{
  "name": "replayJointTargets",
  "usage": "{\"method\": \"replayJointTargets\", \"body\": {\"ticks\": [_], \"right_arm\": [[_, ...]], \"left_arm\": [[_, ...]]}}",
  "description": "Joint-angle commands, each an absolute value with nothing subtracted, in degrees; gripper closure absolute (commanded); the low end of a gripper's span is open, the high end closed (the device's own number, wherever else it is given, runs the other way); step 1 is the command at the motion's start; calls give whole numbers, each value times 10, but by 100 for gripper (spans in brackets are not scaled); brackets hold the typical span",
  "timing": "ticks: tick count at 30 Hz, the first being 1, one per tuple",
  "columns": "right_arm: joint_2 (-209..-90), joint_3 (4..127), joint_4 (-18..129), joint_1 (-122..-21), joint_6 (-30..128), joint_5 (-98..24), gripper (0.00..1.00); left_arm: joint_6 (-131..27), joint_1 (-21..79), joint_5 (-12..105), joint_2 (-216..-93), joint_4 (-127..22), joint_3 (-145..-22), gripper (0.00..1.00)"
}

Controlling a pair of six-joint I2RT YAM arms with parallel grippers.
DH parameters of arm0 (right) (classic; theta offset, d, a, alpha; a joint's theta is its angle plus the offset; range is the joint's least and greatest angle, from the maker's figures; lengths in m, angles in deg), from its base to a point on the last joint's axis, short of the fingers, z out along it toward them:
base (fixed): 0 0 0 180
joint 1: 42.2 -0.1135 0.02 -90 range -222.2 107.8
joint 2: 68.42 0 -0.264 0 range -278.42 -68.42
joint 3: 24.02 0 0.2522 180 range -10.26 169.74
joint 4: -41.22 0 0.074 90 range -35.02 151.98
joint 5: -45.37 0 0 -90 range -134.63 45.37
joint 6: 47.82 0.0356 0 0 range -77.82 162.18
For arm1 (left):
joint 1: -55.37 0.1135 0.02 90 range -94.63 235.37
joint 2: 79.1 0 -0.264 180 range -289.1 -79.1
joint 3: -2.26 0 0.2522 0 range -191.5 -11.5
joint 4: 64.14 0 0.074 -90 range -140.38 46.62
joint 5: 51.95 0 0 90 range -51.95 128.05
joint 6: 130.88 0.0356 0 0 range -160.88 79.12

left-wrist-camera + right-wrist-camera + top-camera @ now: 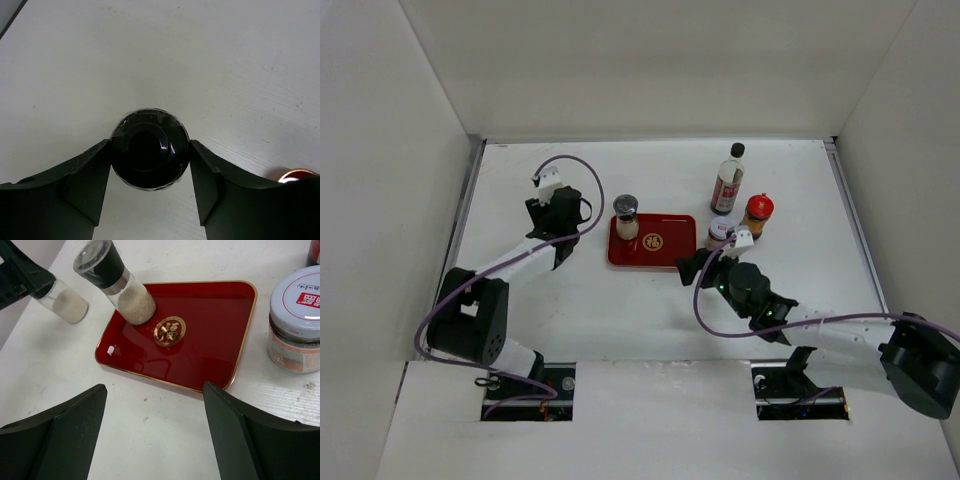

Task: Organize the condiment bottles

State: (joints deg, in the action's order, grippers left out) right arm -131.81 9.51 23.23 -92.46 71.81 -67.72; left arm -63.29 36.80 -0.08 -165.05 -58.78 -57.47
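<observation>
I need to move the shaker in my left gripper to the right in the top view next, to the tray's free far middle, and let go of it beside the second shaker.
My left gripper is shut on a black-lidded shaker, which stands on the table left of the red tray. In the right wrist view it is clear glass with white grains. A second black-lidded shaker stands in the tray's far left corner. A white-lidded jar, a red-capped jar and a tall clear bottle with a black cap stand right of the tray. My right gripper is open and empty by the tray's near right edge.
White walls enclose the table on the left, back and right. The white-lidded jar is just right of the tray's rim. A sliver of the red, gold-rimmed tray shows at the right of the left wrist view.
</observation>
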Motion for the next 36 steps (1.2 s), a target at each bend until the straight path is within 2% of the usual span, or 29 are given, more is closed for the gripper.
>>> {"method": "replayJointTargets", "body": {"ticks": [1,6,12,16,21,26,36], "right_arm": [[-1299,103,196,-923,723,-678,16],[-1296,101,196,-921,726,-678,16],[-1263,89,203,-905,732,-699,16],[-1237,78,219,-891,739,-725,16],[-1215,68,231,-865,756,-735,16],[-1197,57,239,-846,768,-735,16],[-1192,53,236,-841,773,-732,16]], "left_arm": [[-620,346,-29,-1558,-610,-572,66],[-614,267,-19,-1429,-513,-572,67],[-640,138,-4,-1396,-413,-597,67],[-644,66,5,-1432,-416,-633,68],[-640,26,30,-1515,-475,-679,68],[-615,29,37,-1618,-584,-720,68],[-577,62,39,-1762,-647,-799,68]]}}
